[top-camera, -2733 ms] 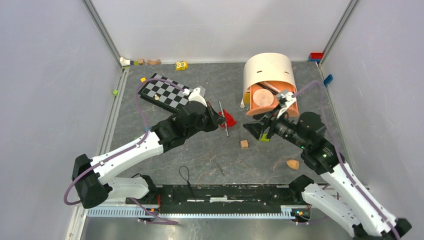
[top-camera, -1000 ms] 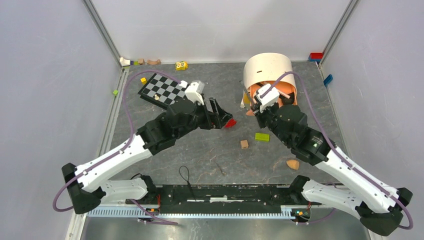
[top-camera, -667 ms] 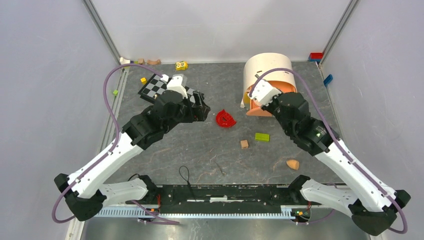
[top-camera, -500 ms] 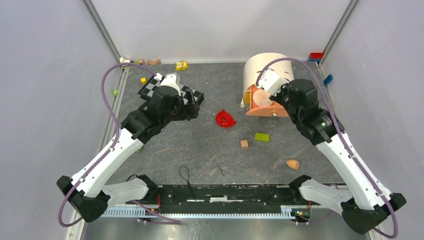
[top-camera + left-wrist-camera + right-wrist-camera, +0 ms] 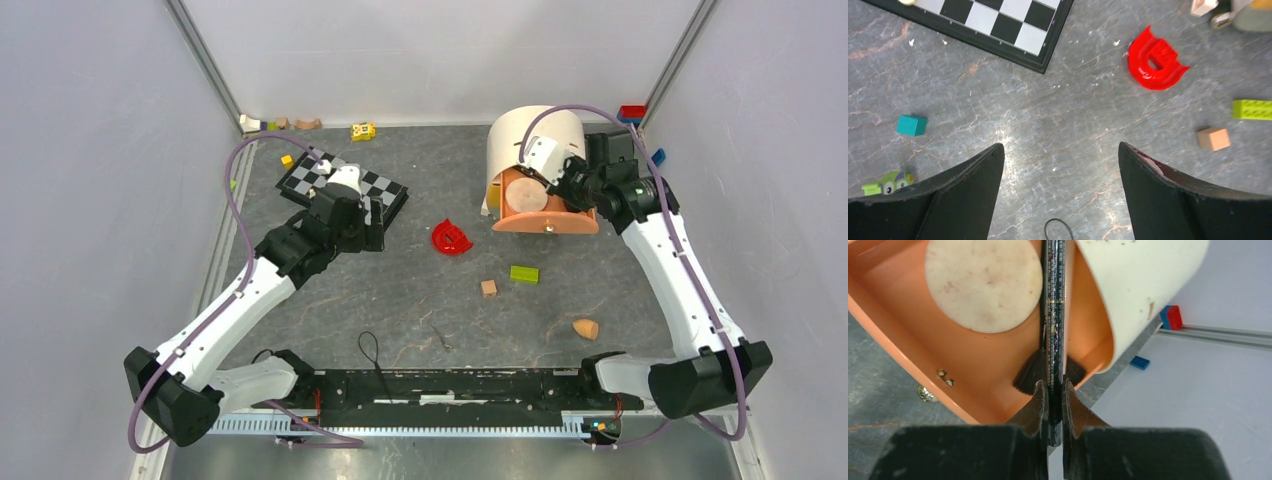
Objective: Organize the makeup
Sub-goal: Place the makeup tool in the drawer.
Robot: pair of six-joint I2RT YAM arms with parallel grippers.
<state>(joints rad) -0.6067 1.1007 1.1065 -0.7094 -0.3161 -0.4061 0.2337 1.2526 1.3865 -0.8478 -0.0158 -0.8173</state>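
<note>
Next, the right gripper brings the pencil down into the case (image 5: 545, 224) and releases it.
My right gripper (image 5: 1054, 390) is shut on a thin black makeup pencil (image 5: 1054, 315) with a gold band. It holds the pencil lengthwise over the open orange case (image 5: 888, 310), at the case's right side. Inside the case lie a round peach compact (image 5: 983, 285) and a brush with black bristles (image 5: 1029, 376), its handle hidden behind the pencil. From above, the right gripper (image 5: 568, 192) hangs over the case (image 5: 545, 224). An orange teardrop sponge (image 5: 585, 328) lies on the floor at the near right. My left gripper (image 5: 1060, 150) is open and empty above bare floor.
The case's cream curved lid (image 5: 535, 135) stands open at the back. A checkerboard (image 5: 345, 185) lies beside the left gripper (image 5: 372, 225). A red curved piece (image 5: 450, 238), green block (image 5: 524, 273) and wooden block (image 5: 488, 288) sit mid-floor. A teal cube (image 5: 911, 125) and green toy (image 5: 885, 182) lie left.
The right arm swung from the middle of the floor back and right over the orange case, now shut on the pencil. The left arm drew back left toward the checkerboard, open.
</note>
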